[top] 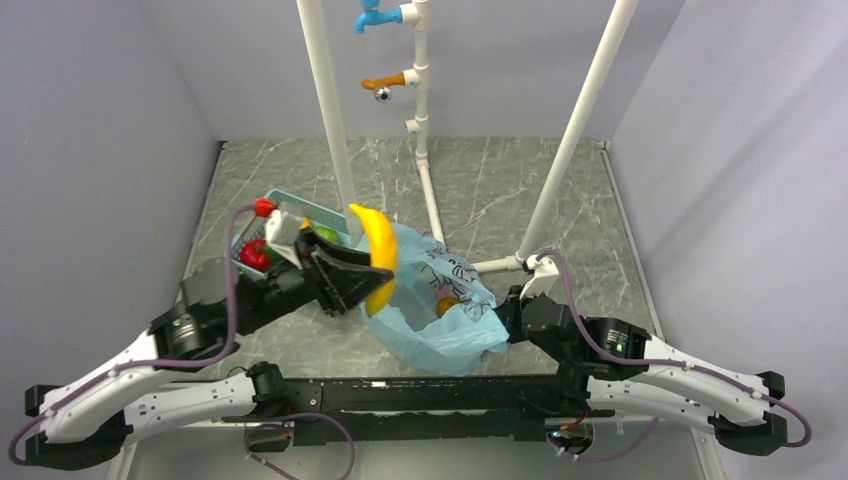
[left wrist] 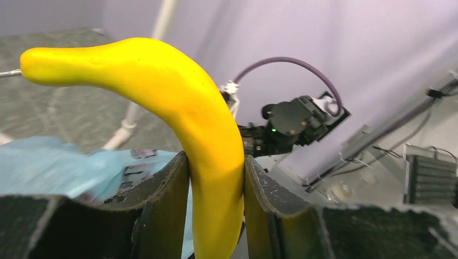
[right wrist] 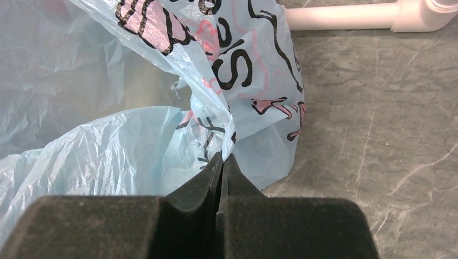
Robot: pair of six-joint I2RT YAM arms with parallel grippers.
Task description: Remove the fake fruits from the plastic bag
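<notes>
My left gripper swings left in the top view to the blue basket of fruits next. The basket stands below the gripper, which then goes down and releases the banana.
My left gripper is shut on a yellow banana and holds it raised over the left side of the light-blue plastic bag. In the left wrist view the banana sits clamped between both fingers. An orange-brown fake fruit shows inside the bag's open mouth. My right gripper is shut on the bag's right edge; in the right wrist view a fold of the bag is pinched at the fingertips. A red fruit and a green one lie in the blue basket.
The blue basket stands left of the bag, behind my left wrist. A white pipe frame rises from the table, with a post just behind the banana and a foot beside the bag; its pipe also shows in the right wrist view.
</notes>
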